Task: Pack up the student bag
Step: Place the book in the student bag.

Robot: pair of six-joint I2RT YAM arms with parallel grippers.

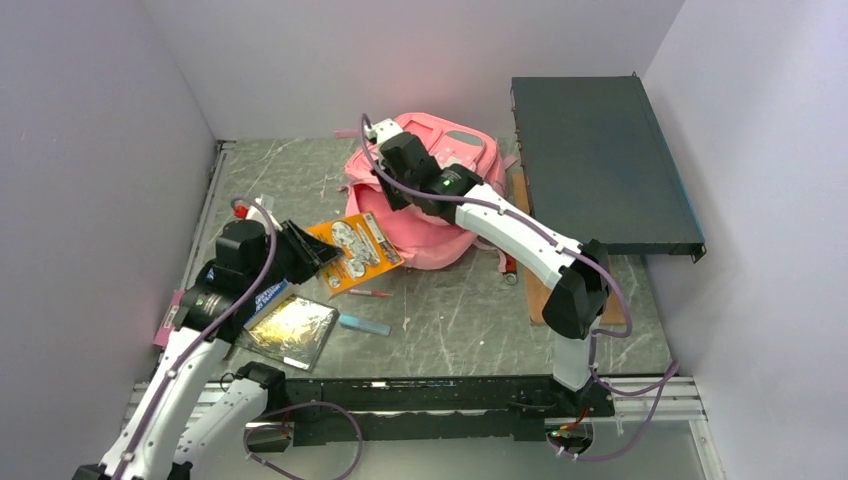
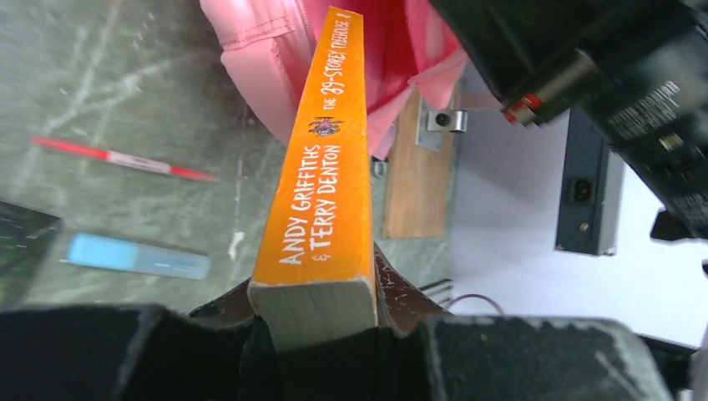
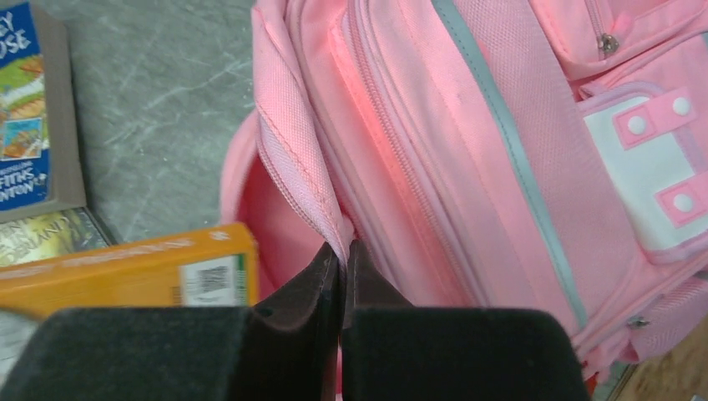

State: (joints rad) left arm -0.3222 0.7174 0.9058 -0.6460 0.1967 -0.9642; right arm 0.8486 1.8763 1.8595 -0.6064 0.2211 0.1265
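Observation:
My left gripper pushes outward and to the right in the top view into the bag's main opening next, since the book's far end already points there.
The pink student bag (image 1: 440, 190) lies at the back middle of the table, its main opening facing left. My right gripper (image 1: 385, 190) is shut on the fabric rim of that opening (image 3: 321, 213) and holds it up. My left gripper (image 1: 305, 252) is shut on an orange paperback book (image 1: 355, 250), gripping its near end (image 2: 313, 305). The book's far end is just outside the bag's mouth (image 2: 392, 67). The book also shows in the right wrist view (image 3: 134, 271), just left of the pinched rim.
Two more books (image 1: 290, 325) lie front left. A blue eraser-like bar (image 1: 363, 325) and a red-and-white pen (image 1: 370, 293) lie near them. A dark flat box (image 1: 600, 160) stands back right, beside a wooden board (image 1: 535, 285).

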